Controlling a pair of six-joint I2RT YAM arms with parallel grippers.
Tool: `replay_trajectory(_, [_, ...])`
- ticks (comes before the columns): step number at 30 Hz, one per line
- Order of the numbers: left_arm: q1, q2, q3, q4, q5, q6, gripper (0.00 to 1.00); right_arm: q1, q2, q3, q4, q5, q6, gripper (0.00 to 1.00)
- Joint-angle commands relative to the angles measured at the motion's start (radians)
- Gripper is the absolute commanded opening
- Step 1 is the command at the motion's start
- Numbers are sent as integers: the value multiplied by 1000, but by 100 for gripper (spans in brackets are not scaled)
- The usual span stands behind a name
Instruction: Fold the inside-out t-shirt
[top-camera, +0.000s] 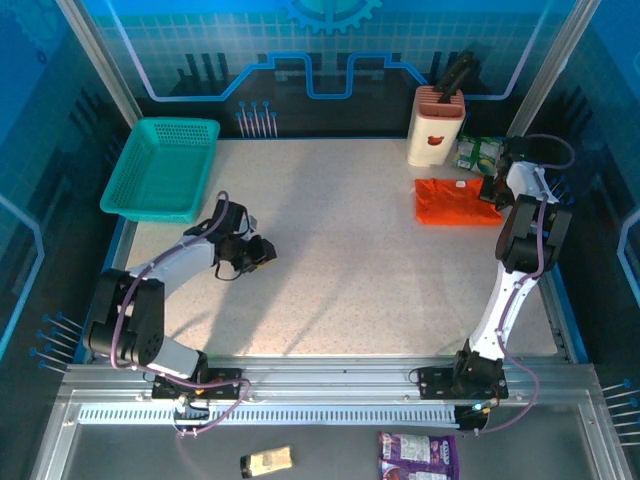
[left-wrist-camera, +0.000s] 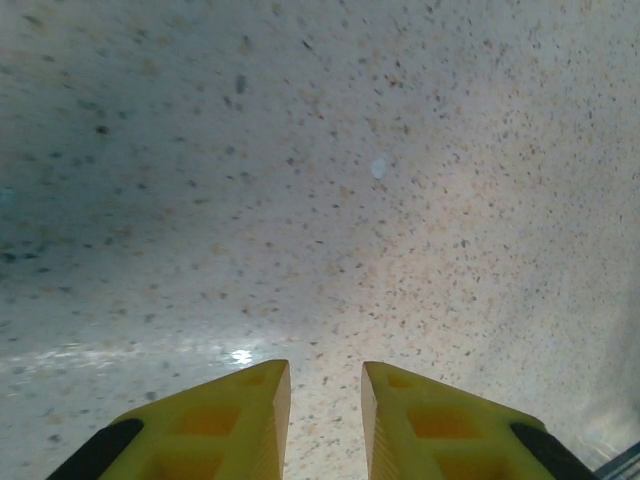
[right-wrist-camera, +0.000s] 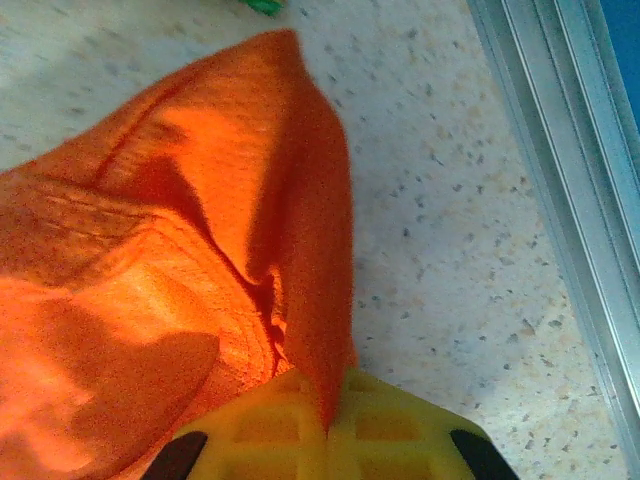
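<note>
The raised fold of the orange t-shirt should next be pulled toward the metal bar by my right gripper and then let go.
The bright orange t-shirt lies as a small folded rectangle at the table's far right. My right gripper is at its right edge. In the right wrist view the yellow jaws are shut on a raised fold of the orange t-shirt, with cloth pinched between them. My left gripper sits low over the bare table at centre left, far from the shirt. In the left wrist view its yellow fingers stand a little apart with nothing between them, only speckled tabletop.
A teal mesh basket sits at the back left. A white and pink holder and a green packet stand just behind the shirt. The metal frame rail runs close on the right of the right gripper.
</note>
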Motion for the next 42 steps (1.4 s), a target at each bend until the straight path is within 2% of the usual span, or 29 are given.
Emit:
replay_trajectory(1, [29, -53, -31, -52, -55, 44, 27, -29, 7, -7, 7, 69, -14, 5])
replay_trajectory(13, [73, -116, -55, -75, -237, 79, 31, -39, -26, -76, 176, 35, -7, 5])
replay_trajectory(18, [85, -141, -68, -42, -286, 84, 33, -19, -79, -124, 256, 91, -31, 8])
replay_trajectory(21, [93, -138, -70, -27, -293, 90, 36, -11, -134, -158, 293, 134, -30, 20])
replay_trajectory(23, [97, -141, -72, -22, -318, 96, 42, -5, -179, -182, 293, 158, -17, 38])
replay_trajectory(24, [98, -144, -72, -22, -331, 100, 44, -1, -204, -194, 289, 168, -12, 43])
replay_trajectory(29, [110, -170, -92, -9, -449, 116, 69, 48, -408, -348, 307, 196, 37, 53])
replay_trajectory(30, [112, -176, -99, 3, -470, 119, 76, 62, -451, -380, 313, 189, 47, 55])
replay_trajectory(32, [119, -183, -120, 43, -510, 129, 99, 103, -547, -478, 340, 151, 54, 61])
replay_trajectory(33, [124, -179, -123, 56, -520, 134, 99, 129, -584, -524, 356, 145, 53, 65])
replay_trajectory(34, [134, -174, -116, 62, -522, 137, 99, 154, -625, -566, 371, 135, 54, 75])
replay_trajectory(35, [140, -169, -110, 69, -531, 143, 99, 180, -661, -621, 391, 121, 50, 91])
replay_trajectory(36, [141, -168, -106, 81, -538, 158, 99, 206, -686, -663, 409, 129, 55, 100])
replay_trajectory(42, [149, -190, -117, 195, -678, 267, 99, 338, -804, -926, 595, 148, 50, 100])
